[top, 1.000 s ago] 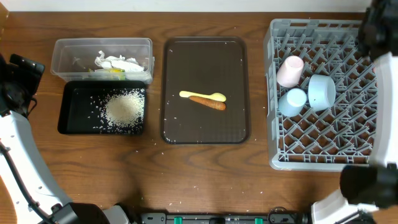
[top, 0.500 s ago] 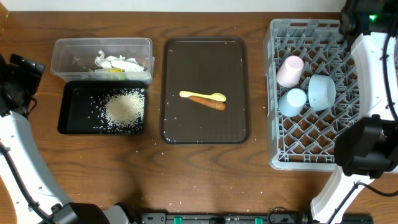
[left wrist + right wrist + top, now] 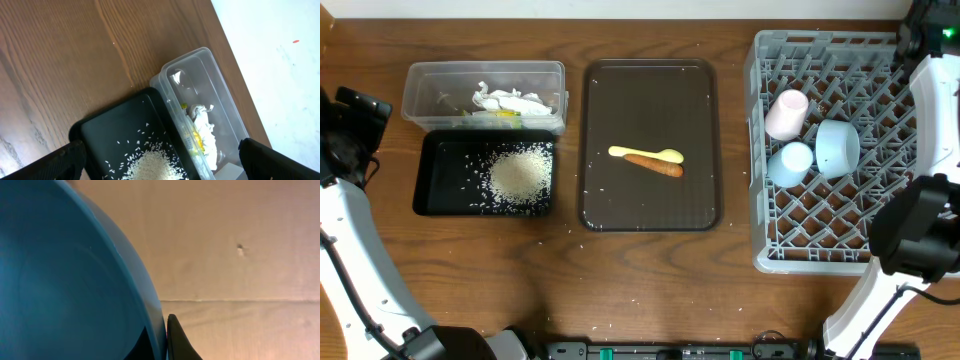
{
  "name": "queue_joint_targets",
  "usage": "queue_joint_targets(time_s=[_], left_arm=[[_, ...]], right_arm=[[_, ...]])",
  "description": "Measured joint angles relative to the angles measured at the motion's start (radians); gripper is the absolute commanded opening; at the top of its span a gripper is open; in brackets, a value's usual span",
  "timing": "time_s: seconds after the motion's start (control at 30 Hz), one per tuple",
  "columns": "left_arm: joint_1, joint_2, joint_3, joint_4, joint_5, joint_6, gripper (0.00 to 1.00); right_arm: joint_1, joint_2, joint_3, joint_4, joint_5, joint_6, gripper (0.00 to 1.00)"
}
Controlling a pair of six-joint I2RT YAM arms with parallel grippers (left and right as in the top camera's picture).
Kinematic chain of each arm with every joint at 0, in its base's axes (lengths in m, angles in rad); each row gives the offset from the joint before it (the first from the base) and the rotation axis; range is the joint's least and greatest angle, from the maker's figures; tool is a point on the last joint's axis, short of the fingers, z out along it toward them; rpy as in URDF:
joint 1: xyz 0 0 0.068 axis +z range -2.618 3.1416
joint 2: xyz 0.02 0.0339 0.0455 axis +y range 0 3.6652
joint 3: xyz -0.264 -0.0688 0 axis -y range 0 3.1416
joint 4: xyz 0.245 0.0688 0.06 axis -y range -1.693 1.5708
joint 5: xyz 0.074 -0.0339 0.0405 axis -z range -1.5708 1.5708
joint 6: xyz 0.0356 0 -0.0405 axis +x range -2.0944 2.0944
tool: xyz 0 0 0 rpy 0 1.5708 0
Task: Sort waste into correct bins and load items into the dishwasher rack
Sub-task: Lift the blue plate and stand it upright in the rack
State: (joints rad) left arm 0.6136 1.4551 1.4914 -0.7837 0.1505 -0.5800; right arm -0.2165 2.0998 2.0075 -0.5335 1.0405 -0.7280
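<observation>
My right gripper shifts to the left in the overhead view over the grey rack's far end next, then releases the plate, since pegs there stand empty.
My right gripper is shut on the rim of the dark blue plate, which fills the left of the right wrist view. In the overhead view that arm is at the far right corner and the plate is hidden. The grey rack holds a pink cup, a pale blue cup and a pale bowl. The yellow spoon and the orange food piece lie together on the brown tray. My left gripper is open and empty to the left of the black tray.
The clear tub holds paper scraps with a yellow-green wrapper. The black tray in front of it holds a pile of rice. A few loose grains lie on the brown tray and the table. My left arm is at the left edge.
My right arm has swung from over the rack's right side toward the far right corner. The left arm and everything on the table have not moved.
</observation>
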Motion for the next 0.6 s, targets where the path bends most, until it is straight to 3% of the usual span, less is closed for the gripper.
queue_joint_targets(time_s=[0.43, 0.5, 0.6], left_arm=[[0.0, 0.0, 0.0, 0.0, 0.0, 0.0, 1.0], [0.0, 0.0, 0.0, 0.0, 0.0, 0.0, 1.0], [0.0, 0.0, 0.0, 0.0, 0.0, 0.0, 1.0]], right_arm=[[0.04, 0.045, 0.0, -0.032, -0.044, -0.006, 0.02], [0.046, 0.046, 0.0, -0.032, -0.041, -0.007, 0.13], [0.075, 0.051, 0.0, -0.048, -0.05, -0.006, 0.42]])
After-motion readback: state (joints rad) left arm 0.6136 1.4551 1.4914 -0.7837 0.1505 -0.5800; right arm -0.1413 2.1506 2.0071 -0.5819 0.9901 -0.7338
